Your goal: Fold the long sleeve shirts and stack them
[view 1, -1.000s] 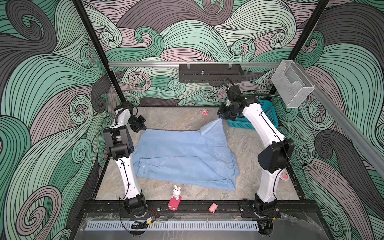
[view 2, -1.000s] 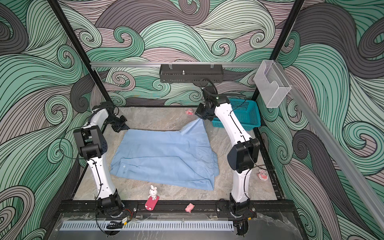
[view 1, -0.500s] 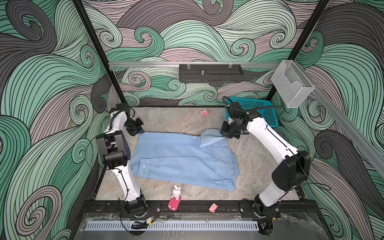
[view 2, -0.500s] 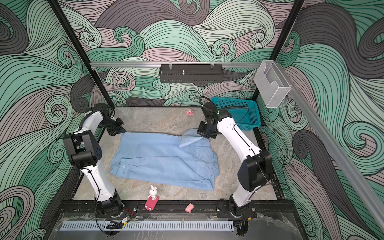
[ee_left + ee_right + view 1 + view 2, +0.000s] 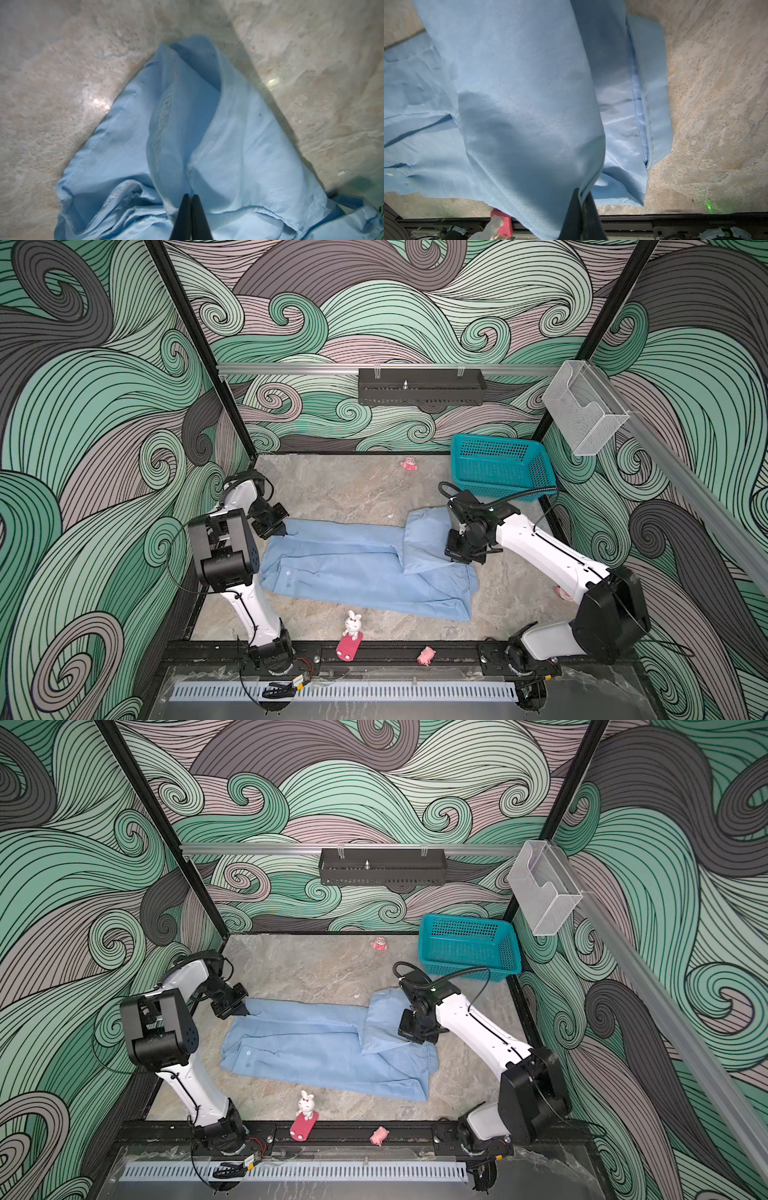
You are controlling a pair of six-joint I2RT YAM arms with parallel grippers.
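I should next lower my right gripper to lay the raised flap down and release the hemmed edge, as the shirt's flat layer [image 5: 450,579] [image 5: 617,154] lies below my gripper.
The long sleeve shirt [image 5: 353,572] [image 5: 316,1052] is light blue and lies spread across the stone-look tabletop in both top views, with small white buttons near its left edge. My left gripper [image 5: 284,534] [image 5: 245,1012] [image 5: 190,196] is shut on the shirt's far left corner, close to the table. My right gripper [image 5: 455,559] [image 5: 409,1038] [image 5: 582,192] is shut on a hemmed edge of the shirt. A flap [image 5: 426,539] of cloth runs from the far right corner and is doubled over the shirt's right part. In the right wrist view this flap [image 5: 519,93] hangs above the flat layer.
A teal basket [image 5: 503,466] stands at the back right, just behind the right arm. A rabbit figure on a red block [image 5: 352,628] and a pink pig [image 5: 427,654] sit at the front edge. A small pink toy [image 5: 409,464] lies at the back.
My right gripper has swung from the back near the basket forward and down, drawing the shirt's far right corner over the body. The left gripper shifted slightly forward with its corner.
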